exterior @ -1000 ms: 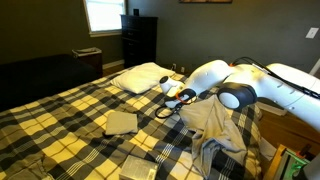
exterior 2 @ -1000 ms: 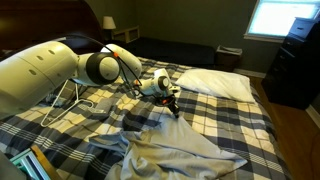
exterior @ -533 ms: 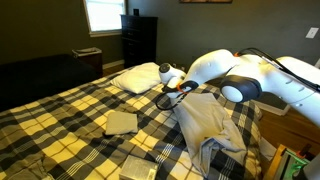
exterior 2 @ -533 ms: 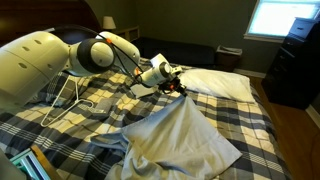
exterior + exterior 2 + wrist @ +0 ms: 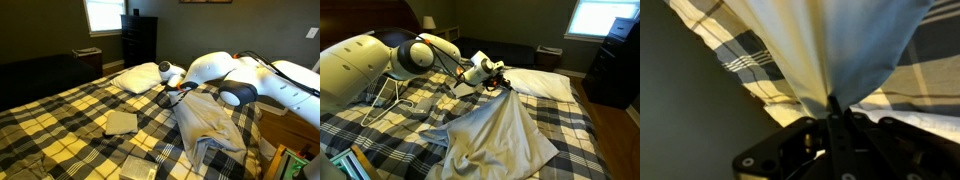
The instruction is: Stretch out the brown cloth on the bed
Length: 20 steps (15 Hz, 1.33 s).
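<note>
The brown cloth's near end is rumpled, so my gripper will next tilt, pull the pinched corner outward and up toward the white pillow [image 5: 140, 76] and release it there.
The brown cloth [image 5: 207, 122] is a large taupe sheet on the bed [image 5: 70, 110], which has a yellow, black and white plaid cover. My gripper [image 5: 181, 87] is shut on one corner of the cloth and holds it up near the white pillow [image 5: 140, 76]. In an exterior view the cloth [image 5: 498, 135] hangs down from the gripper [image 5: 502, 83] in a stretched fan to the bed [image 5: 560, 115]. In the wrist view the jaws [image 5: 829, 103] pinch the cloth [image 5: 840, 45], pulled taut above the plaid bed [image 5: 750, 60].
A small folded tan cloth [image 5: 121, 122] and a pale package [image 5: 137, 168] lie on the bed. A dark dresser [image 5: 138, 40] stands by the window [image 5: 102, 14]. The pillow [image 5: 540, 82] lies just beyond the gripper. A white clothes hanger lies on the bed near the arm.
My gripper has risen and moved toward the pillow with the cloth corner in it. The cloth has gone from rumpled to drawn out in a long taut fan.
</note>
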Available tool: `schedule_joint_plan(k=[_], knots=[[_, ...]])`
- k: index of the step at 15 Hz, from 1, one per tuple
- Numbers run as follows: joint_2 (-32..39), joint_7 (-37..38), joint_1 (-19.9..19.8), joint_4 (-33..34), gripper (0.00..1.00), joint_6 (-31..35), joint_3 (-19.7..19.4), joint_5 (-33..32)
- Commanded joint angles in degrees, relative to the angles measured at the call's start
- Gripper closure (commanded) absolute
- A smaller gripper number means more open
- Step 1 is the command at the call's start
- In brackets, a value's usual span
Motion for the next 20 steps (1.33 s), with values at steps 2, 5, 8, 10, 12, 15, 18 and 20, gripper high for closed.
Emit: schedule_joint_plan(k=[2,5,8,10,12,15,18,20], knots=[[8.14,4.75,-1.83,14.98,1.0,-0.54,-5.67,-2.17],[11.65,5.52,-3.33,22.13,1.0,-1.34,-8.12,-2.12],[14.4,7.88,-4.83,27.63,1.0,-1.64,-11.16,-2.5],[15.87,9.9,-6.03,30.6,1.0,-2.03,-13.17,-2.78],[16.51,12.76,-6.42,31.73,1.0,-1.71,-16.22,-2.22],[16.53,13.6,-7.13,32.34,1.0,-1.35,-17.94,-1.6],[16.56,11.06,-7.65,32.33,0.66,1.05,-16.53,-0.93],[16.89,10.63,-7.98,32.62,0.5,4.27,-15.95,-0.85]])
